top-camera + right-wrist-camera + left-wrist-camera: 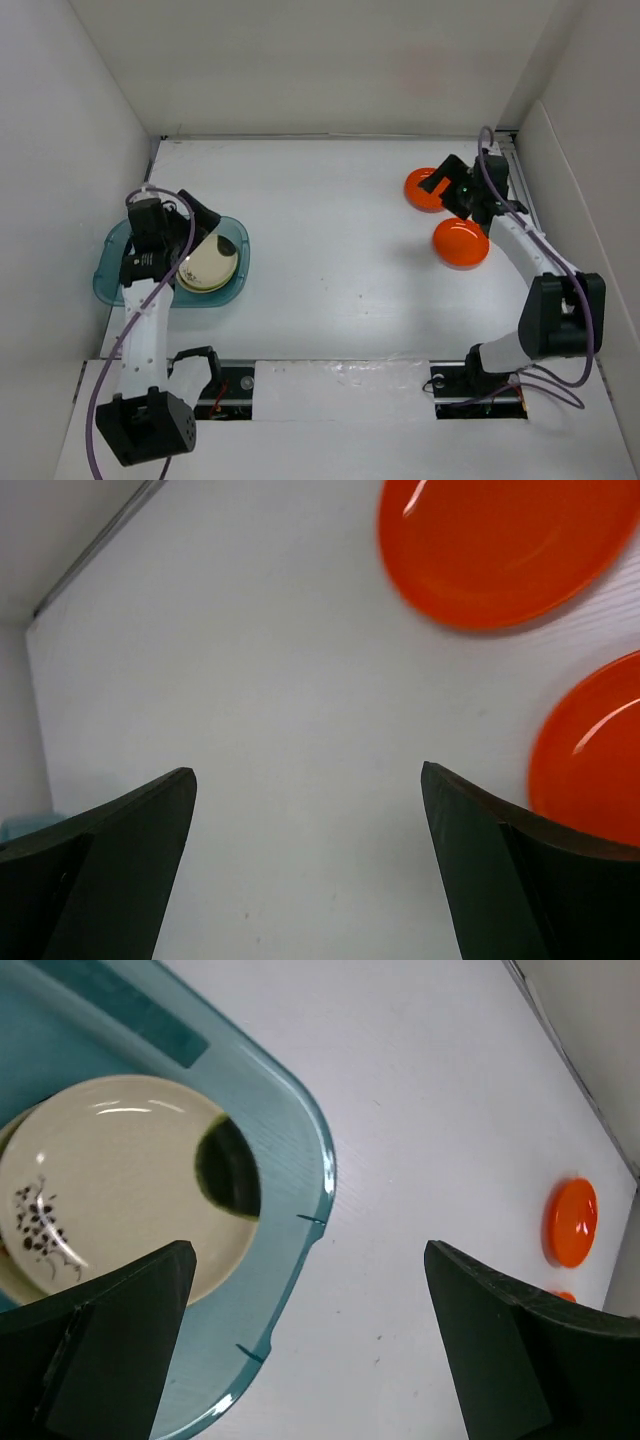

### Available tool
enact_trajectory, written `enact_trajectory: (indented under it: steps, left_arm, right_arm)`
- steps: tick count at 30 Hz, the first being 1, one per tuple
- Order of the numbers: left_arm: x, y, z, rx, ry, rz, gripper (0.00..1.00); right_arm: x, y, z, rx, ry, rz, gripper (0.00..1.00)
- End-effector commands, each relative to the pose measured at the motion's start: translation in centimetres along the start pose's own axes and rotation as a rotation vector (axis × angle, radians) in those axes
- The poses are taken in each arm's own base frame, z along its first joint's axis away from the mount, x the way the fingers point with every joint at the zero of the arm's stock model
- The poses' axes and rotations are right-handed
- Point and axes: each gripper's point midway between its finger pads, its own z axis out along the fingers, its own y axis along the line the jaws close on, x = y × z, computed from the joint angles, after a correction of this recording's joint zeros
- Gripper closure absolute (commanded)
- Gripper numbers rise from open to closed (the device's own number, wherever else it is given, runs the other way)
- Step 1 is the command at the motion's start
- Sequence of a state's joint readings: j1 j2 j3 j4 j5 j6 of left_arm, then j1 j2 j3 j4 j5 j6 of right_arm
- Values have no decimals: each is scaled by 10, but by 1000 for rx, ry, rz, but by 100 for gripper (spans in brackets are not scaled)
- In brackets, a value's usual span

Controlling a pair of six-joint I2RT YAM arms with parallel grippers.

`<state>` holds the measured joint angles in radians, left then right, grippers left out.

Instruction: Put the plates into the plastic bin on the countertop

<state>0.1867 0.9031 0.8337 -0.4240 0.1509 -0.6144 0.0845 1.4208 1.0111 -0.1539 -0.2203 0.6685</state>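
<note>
Next I will move my right gripper toward the right in the top view and lower onto the farther orange plate's cable-side rim [620, 540], since only bare countertop shows between its fingers.
The teal plastic bin [112, 272] stands at the left of the white countertop [330, 250]. A cream plate [208, 262] with dark marks lies in it on top of other plates, which are mostly hidden. My left gripper [215, 232] hangs open over the bin's right rim [305, 1155], holding nothing; in the left wrist view the gripper [308, 1250] frames the bin's rim and bare countertop. Two orange plates [420, 190] [461, 242] lie at the far right. My right gripper [442, 195] is open just above the farther one, with bare countertop between its fingers [308, 772].
White walls close in the countertop on the left, back and right. The right arm's purple cable loops beside the right wall [560, 200]. Both arm bases sit at the near edge.
</note>
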Motion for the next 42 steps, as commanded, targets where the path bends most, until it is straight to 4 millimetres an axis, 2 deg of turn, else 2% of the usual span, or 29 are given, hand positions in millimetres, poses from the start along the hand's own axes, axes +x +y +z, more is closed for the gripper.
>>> enact_trajectory:
  steps: [1,2,3,4,5,6,7,8,10,11,12,13,14,15,16,17,18,20,24,25,28,29,32,33,35,37,38,40,42]
  left_arm:
    - [-6,-60,-5,255,68,133,1]
    - [-1,-61,10,210,98,148,1]
    - [12,-101,2,277,123,229,1]
    - [22,-120,1,296,143,242,1]
    - [32,-131,11,271,158,259,1]
    - [47,-162,1,341,178,290,1]
    - [54,-172,2,361,190,288,1]
    - [61,-186,8,401,205,272,1]
    - [82,-215,2,501,265,294,1]
    - [91,-225,1,537,287,305,1]
    - [107,-240,2,601,340,321,1]
    - [121,-258,-9,669,374,345,1]
    - [131,-267,-13,705,399,358,1]
    - [144,-272,-9,713,431,370,1]
    - [160,-279,-15,729,456,392,1]
    - [162,-288,-18,746,449,399,1]
    - [171,-288,-17,743,466,407,1]
    - [184,-289,-12,740,490,429,1]
    - [193,-283,-6,730,515,423,1]
    - [195,-278,-2,709,512,424,1]
    - [189,-274,-1,684,482,422,1]
    - [188,-274,0,679,475,421,1]
    - [188,-266,15,591,462,416,1]
    - [194,-257,27,529,481,426,1]
    - [194,-263,31,524,484,427,1]
    - [201,-260,40,506,497,431,1]
    - [196,-267,42,508,478,429,1]
    - [201,-262,56,475,472,442,1]
    - [199,-274,60,496,456,437,1]
  right_arm:
    - [-57,-34,13,132,-122,4,0]
    - [-69,-52,15,213,-154,19,0]
    - [-89,-61,14,254,-186,35,0]
    - [-85,-79,24,296,-155,54,0]
    - [-91,-87,27,310,-159,51,0]
    - [-98,-97,27,312,-158,73,0]
    - [-104,-99,30,290,-160,81,2]
    - [-100,-109,39,291,-137,104,2]
    - [-112,-114,47,262,-134,120,5]
    - [-99,-127,61,286,-77,140,5]
    - [-99,-136,64,307,-58,144,6]
    - [-98,-145,68,341,-54,149,6]
    - [-102,-145,73,340,-55,148,6]
    - [-97,-158,81,359,-40,171,7]
    - [-89,-155,86,327,-3,180,9]
    - [-95,-152,91,306,-10,176,11]
    - [-91,-158,98,315,4,181,15]
    - [-88,-159,106,300,29,188,22]
    - [-89,-160,122,278,56,196,35]
    - [-77,-169,126,298,87,210,42]
    - [-74,-166,136,265,127,223,58]
    - [-66,-173,140,280,149,233,70]
    - [-65,-176,143,287,163,230,93]
    - [-62,-172,145,282,168,224,100]
    - [-61,-165,142,275,169,216,100]
    - [-65,-143,134,254,150,184,100]
    - [-58,-131,133,249,151,161,100]
    - [-69,-101,116,217,99,115,100]
    - [-53,-80,109,207,97,84,100]
